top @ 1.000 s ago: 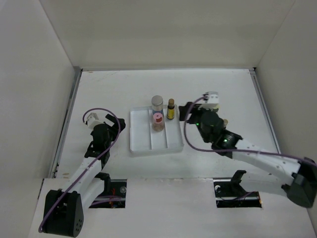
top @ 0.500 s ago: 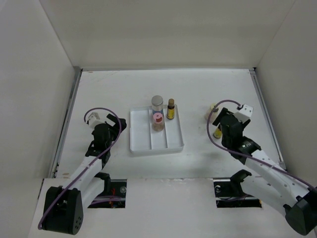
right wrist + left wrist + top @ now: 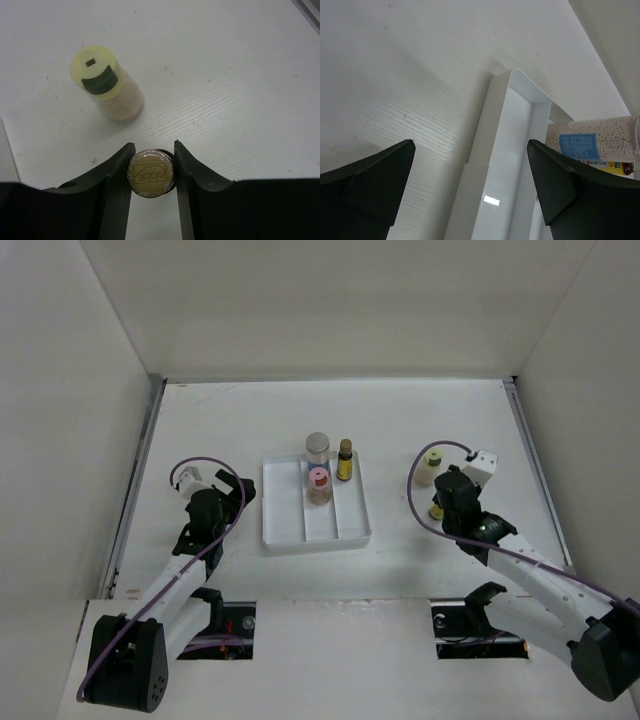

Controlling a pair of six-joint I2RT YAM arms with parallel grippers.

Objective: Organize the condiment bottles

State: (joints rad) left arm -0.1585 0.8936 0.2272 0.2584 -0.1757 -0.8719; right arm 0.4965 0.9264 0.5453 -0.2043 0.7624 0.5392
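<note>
The slim bottle goes up and across with my right gripper next, then down into the middle compartment's empty near end (image 3: 320,527), to the gripper's left in the top view.
My right gripper (image 3: 153,146) is shut on a slim bottle with a gold cap (image 3: 150,173), its fingers pressed against both sides of the cap; the bottle stands on the table at the right (image 3: 437,510). A cream-capped bottle (image 3: 105,82) stands upright just beyond it (image 3: 429,466). A grey-lidded jar (image 3: 318,447) and a slim yellow dark-capped bottle (image 3: 345,460) stand at the far end of the white tray (image 3: 285,510). A pink-capped bottle (image 3: 319,482) stands in its middle compartment. My left gripper (image 3: 470,145) is open and empty, low beside the tray's left wall (image 3: 490,130).
The blue-labelled jar (image 3: 592,142) shows past the tray's far corner in the left wrist view. White walls close in the table on the left, back and right. Both arm bases sit at the near edge.
My right arm has swung from beside the tray over to the two bottles on the right, and its jaws have closed on the gold-capped bottle. The left arm has stayed put.
</note>
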